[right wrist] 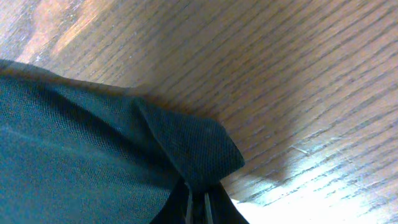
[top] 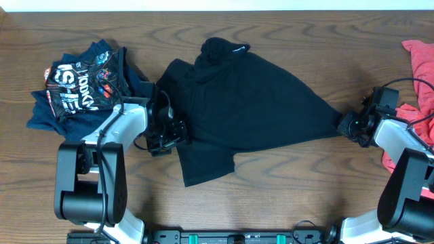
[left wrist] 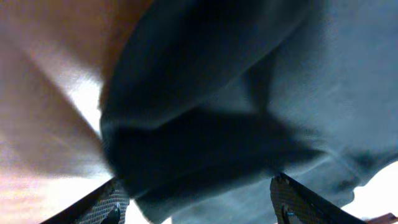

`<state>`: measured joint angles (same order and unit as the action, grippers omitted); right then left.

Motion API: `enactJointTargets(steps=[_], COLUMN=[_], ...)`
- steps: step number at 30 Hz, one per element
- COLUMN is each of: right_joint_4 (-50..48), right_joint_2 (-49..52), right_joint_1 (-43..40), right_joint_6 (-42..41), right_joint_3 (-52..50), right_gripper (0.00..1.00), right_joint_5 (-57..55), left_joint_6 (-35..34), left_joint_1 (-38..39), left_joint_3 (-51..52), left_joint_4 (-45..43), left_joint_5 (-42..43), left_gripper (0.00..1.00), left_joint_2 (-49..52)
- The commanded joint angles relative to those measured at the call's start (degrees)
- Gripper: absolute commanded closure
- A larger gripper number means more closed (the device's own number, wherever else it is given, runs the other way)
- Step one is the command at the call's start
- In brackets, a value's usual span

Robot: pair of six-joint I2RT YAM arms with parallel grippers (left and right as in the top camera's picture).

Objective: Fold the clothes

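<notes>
My left gripper should slide farther to the right in the overhead view, over the shirt's dark fold [top: 188, 146] [left wrist: 208, 173], and close, since the fold lies loose between my spread fingers.
A black T-shirt [top: 244, 108] of the clothes lies rumpled across the middle of the wooden table, pulled to a point at its right end. My right gripper [top: 344, 125] is shut on that corner; in the right wrist view the fingers [right wrist: 198, 205] pinch a tip of black fabric [right wrist: 186, 149] just above the wood. My left gripper [top: 178, 132] stands at the shirt's left edge. In the left wrist view its fingertips [left wrist: 109, 202] are spread wide, and a dark fold of the shirt [left wrist: 205, 143] lies between and ahead of them, not clamped.
A navy and printed pile of clothes [top: 81, 85] lies at the far left, behind my left arm. A coral-red garment [top: 420, 74] lies at the right edge under my right arm. The table's far edge [top: 217, 5] runs along the top.
</notes>
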<state>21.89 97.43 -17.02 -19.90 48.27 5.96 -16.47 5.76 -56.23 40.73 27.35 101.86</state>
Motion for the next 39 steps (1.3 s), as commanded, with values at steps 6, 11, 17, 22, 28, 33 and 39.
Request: enactJointTargets(steps=[6, 11, 17, 22, 28, 33, 39], right_joint_4=[1.20, 1.36, 1.31, 1.33, 1.36, 1.33, 1.46], right_joint_2=[-0.37, -0.37, -0.37, -0.37, -0.37, -0.37, -0.37], right_joint_1=[-0.20, -0.20, -0.22, -0.22, -0.22, -0.24, -0.24], right_joint_6=[0.90, 1.31, 1.33, 1.33, 1.33, 1.31, 1.31], right_joint_3=[0.81, 0.81, 0.81, 0.81, 0.81, 0.81, 0.81], right_gripper=[0.96, 0.95, 0.94, 0.94, 0.93, 0.93, 0.93], right_joint_5=[-1.44, -1.44, -1.46, -1.46, -1.46, -1.46, -1.46], left_joint_6=[-5.97, -7.43, -7.37, -7.17, -7.23, -7.45, -7.65], left_joint_1=[4.61, 4.98, 4.94, 4.96, 5.31, 8.20, 9.68], left_joint_3=[1.81, 1.81, 1.79, 1.79, 1.81, 2.08, 2.10], left_joint_4=[-5.25, -2.99, 3.08, 4.44, 0.46, -0.26, -0.74], left_joint_5=[0.48, 0.50, 0.46, 0.07, -4.15, -3.82, -4.90], left_gripper=[0.30, 0.49, 0.48, 0.45, 0.41, 0.41, 0.41], left_joint_2=[2.62, 2.49, 2.49, 2.51, 2.51, 2.51, 2.51])
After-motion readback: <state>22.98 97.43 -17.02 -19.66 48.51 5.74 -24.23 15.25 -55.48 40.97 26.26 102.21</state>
